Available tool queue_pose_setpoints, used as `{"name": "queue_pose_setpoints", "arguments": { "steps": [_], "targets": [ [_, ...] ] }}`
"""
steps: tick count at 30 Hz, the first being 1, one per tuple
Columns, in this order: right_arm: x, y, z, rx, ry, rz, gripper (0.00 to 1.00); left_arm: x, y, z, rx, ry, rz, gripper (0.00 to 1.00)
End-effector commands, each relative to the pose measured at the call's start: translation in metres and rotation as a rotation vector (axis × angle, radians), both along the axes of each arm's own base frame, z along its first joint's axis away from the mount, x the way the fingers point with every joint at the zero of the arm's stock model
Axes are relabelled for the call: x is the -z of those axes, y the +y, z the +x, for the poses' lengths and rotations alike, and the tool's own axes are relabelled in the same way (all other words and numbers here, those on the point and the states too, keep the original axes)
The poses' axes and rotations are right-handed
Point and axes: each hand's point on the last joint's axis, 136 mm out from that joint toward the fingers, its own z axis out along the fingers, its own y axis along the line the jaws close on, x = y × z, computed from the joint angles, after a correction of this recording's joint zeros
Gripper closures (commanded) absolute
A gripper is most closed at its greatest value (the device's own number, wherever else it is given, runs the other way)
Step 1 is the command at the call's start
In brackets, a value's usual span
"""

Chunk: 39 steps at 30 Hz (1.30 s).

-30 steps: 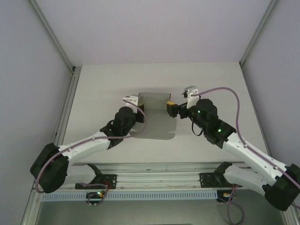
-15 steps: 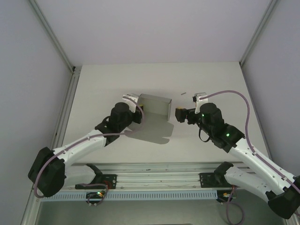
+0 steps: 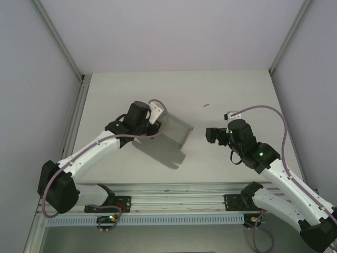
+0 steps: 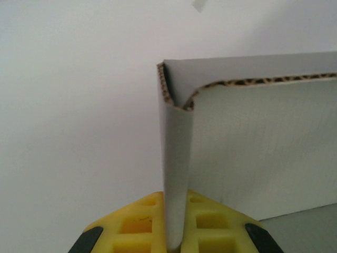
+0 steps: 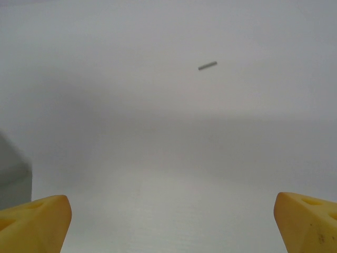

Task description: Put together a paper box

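Note:
My left gripper swings the tilted box toward my right gripper and turns it straighter next, then lowers and releases it, since open tabletop lies there.
The paper box (image 3: pixel 174 132) is a low grey card box, tilted and lifted off the table near the middle. My left gripper (image 3: pixel 158 122) is shut on its left wall. In the left wrist view that thin wall (image 4: pixel 177 174) stands upright between the yellow fingers (image 4: pixel 137 224), with the corrugated edge and folded corner above. My right gripper (image 3: pixel 210 135) hangs open to the right of the box, apart from it. Its yellow fingertips (image 5: pixel 37 221) stand wide with bare table between them. A grey corner of the box (image 5: pixel 13 176) shows at that view's left edge.
A small dark sliver (image 3: pixel 206 105) lies on the white table (image 3: pixel 237 95) behind the box; it also shows as a short grey scrap (image 5: pixel 207 66) ahead of the right gripper. Grey walls enclose the table on three sides.
The left arm has swung the box up and turned it, tilting it off the table. The right gripper has moved away from the box's right side and drawn back to the right.

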Motion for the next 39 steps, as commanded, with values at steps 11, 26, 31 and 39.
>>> {"name": "queue_pose_setpoints", "arguments": {
  "steps": [11, 26, 31, 39],
  "targets": [
    [0.018, -0.007, -0.009, -0.021, 0.058, -0.063, 0.00, 0.063, -0.020, -0.025, 0.604, 0.106, 0.418, 1.00],
    [0.021, -0.020, -0.013, 0.014, 0.059, -0.086, 0.00, 0.166, -0.040, 0.041, 0.432, -0.043, 0.859, 1.00],
    [0.025, -0.024, -0.017, 0.019, 0.062, -0.095, 0.00, 0.203, -0.046, 0.041, 0.435, -0.144, 0.958, 1.00],
    [0.024, -0.029, -0.019, 0.027, 0.057, -0.103, 0.00, 0.220, -0.049, 0.038, 0.438, -0.181, 0.998, 1.00]
  ]
}}
